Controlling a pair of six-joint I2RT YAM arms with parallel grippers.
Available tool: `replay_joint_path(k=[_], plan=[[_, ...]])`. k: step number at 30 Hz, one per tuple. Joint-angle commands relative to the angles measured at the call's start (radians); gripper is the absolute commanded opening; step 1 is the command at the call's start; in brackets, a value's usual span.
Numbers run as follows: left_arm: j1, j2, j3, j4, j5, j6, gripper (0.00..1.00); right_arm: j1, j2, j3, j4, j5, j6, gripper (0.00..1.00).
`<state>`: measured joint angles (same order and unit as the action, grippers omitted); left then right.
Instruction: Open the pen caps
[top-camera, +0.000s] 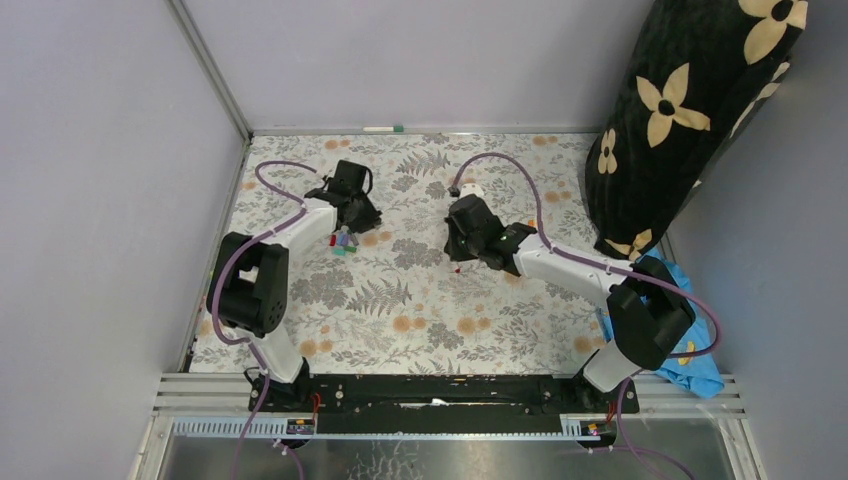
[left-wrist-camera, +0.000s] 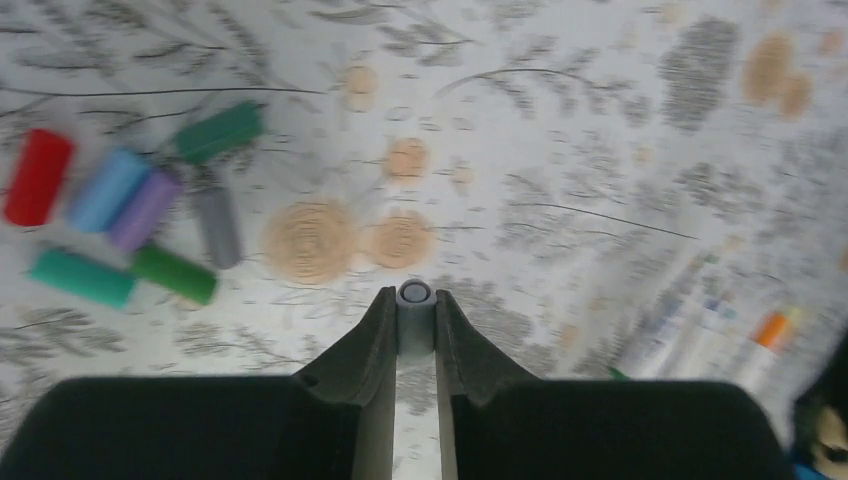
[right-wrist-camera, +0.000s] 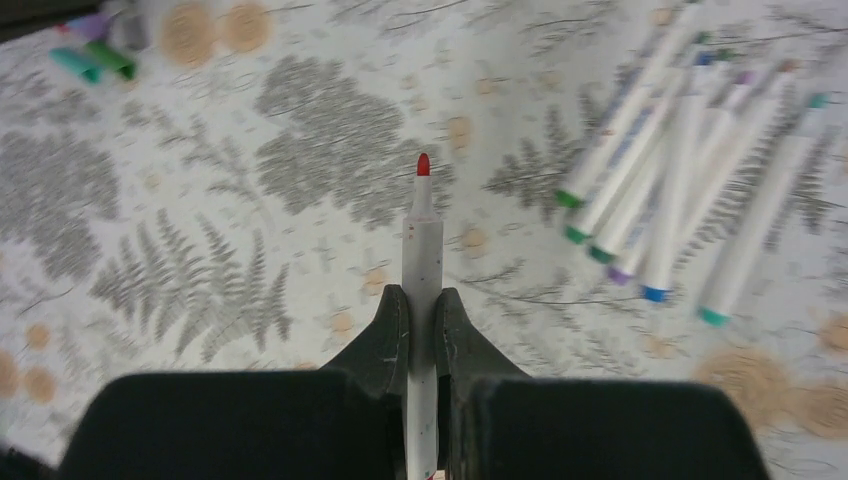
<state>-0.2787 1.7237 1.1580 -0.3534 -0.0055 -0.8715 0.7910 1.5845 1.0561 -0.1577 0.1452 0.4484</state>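
My right gripper turns the pen with its red tip bare along the heap of white pens next, then lowers it onto the table in the gap between them.
My left gripper (left-wrist-camera: 413, 296) is shut on a small grey pen cap (left-wrist-camera: 414, 318), whose open end points forward, above the floral tabletop. Several loose pen caps (left-wrist-camera: 107, 190) lie in a pile to its left: red, light blue, purple, grey, teal and two green. In the top view that pile (top-camera: 343, 241) sits beside the left gripper (top-camera: 360, 215). My right gripper (right-wrist-camera: 421, 292) is shut on a white pen (right-wrist-camera: 421, 240) with its red tip (right-wrist-camera: 423, 165) bare. It hangs near the table's middle (top-camera: 460, 255).
A bunch of white pens (right-wrist-camera: 680, 170) with coloured ends lies to the right of the right gripper. One pen (top-camera: 383, 129) lies against the back wall. A black floral cushion (top-camera: 690, 110) stands at the back right, and a blue cloth (top-camera: 690, 350) lies by the right arm's base.
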Motion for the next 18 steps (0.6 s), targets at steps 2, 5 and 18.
replay_joint_path(k=[2, 5, 18], plan=[[0.006, 0.042, -0.031, -0.103, -0.211, 0.082, 0.09, -0.102, -0.009, 0.021, -0.037, 0.128, -0.041, 0.0], [0.013, 0.057, -0.043, -0.09, -0.231, 0.073, 0.12, -0.142, 0.02, 0.035, -0.043, 0.139, -0.064, 0.0], [0.033, 0.03, -0.091, -0.033, -0.243, 0.058, 0.62, -0.237, 0.132, 0.056, -0.037, 0.217, -0.093, 0.08]])
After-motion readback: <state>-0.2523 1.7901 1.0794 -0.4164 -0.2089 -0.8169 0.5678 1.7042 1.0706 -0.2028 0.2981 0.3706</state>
